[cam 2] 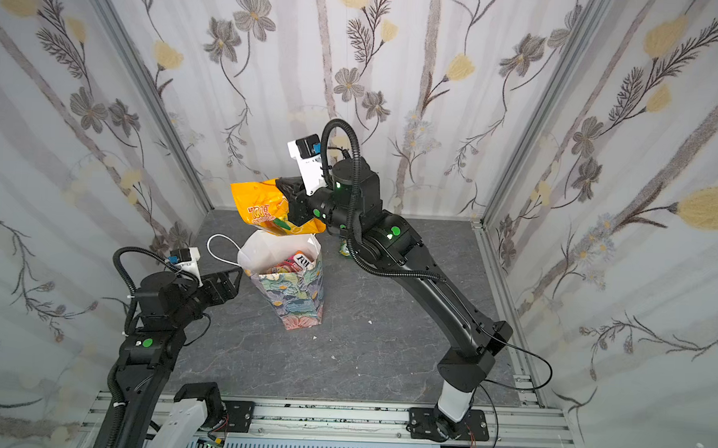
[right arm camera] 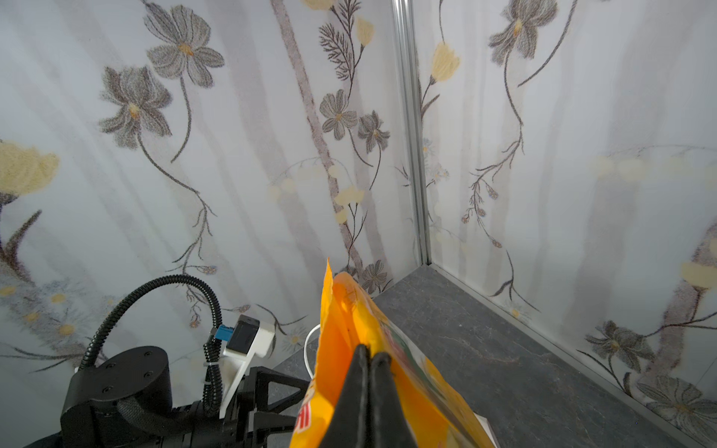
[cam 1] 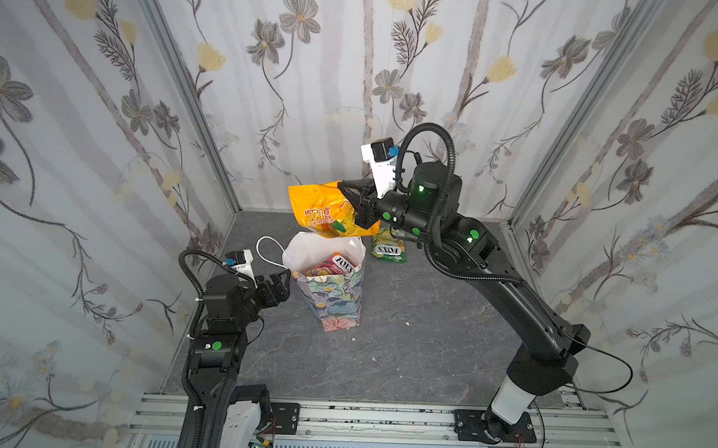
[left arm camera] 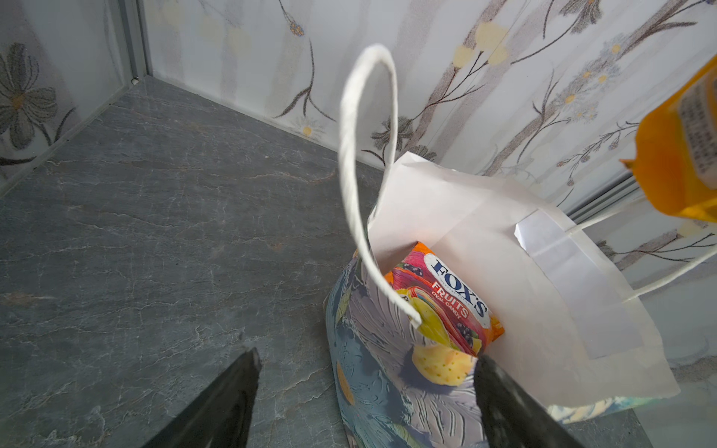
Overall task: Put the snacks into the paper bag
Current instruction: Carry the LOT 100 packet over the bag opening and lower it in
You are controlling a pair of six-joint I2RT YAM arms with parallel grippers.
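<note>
My right gripper has the mango pack still above the bag's rim. It needs to tip its fingers down next and lower the pack into the bag's opening (cam 1: 322, 253) below to let it go.
The paper bag (cam 1: 331, 303) (cam 2: 297, 301) (left arm camera: 388, 380) stands upright and open mid-floor, floral outside, white inside. A red FOX'S packet (cam 1: 341, 265) (cam 2: 302, 261) (left arm camera: 446, 302) pokes up inside it. My right gripper (cam 1: 350, 197) (cam 2: 287, 193) (right arm camera: 370, 351) is shut on an orange-yellow mango pack (cam 1: 320, 213) (cam 2: 262, 210) (right arm camera: 341, 322) (left arm camera: 683, 155), which hangs just above the bag's far rim. My left gripper (cam 1: 280, 277) (cam 2: 230, 275) (left arm camera: 366, 357) is open at the bag's left rim, with both jaws outside the bag. A green-yellow FOX'S packet (cam 1: 388, 248) (cam 2: 343, 249) lies on the floor behind the bag.
Floral-papered walls (cam 1: 103, 139) close in the grey stone floor (cam 1: 406, 339) on three sides. A metal rail (cam 1: 361, 420) runs along the front edge. The bag's white cord handle (cam 1: 264, 250) (left arm camera: 349, 155) loops out to the left, toward my left gripper.
</note>
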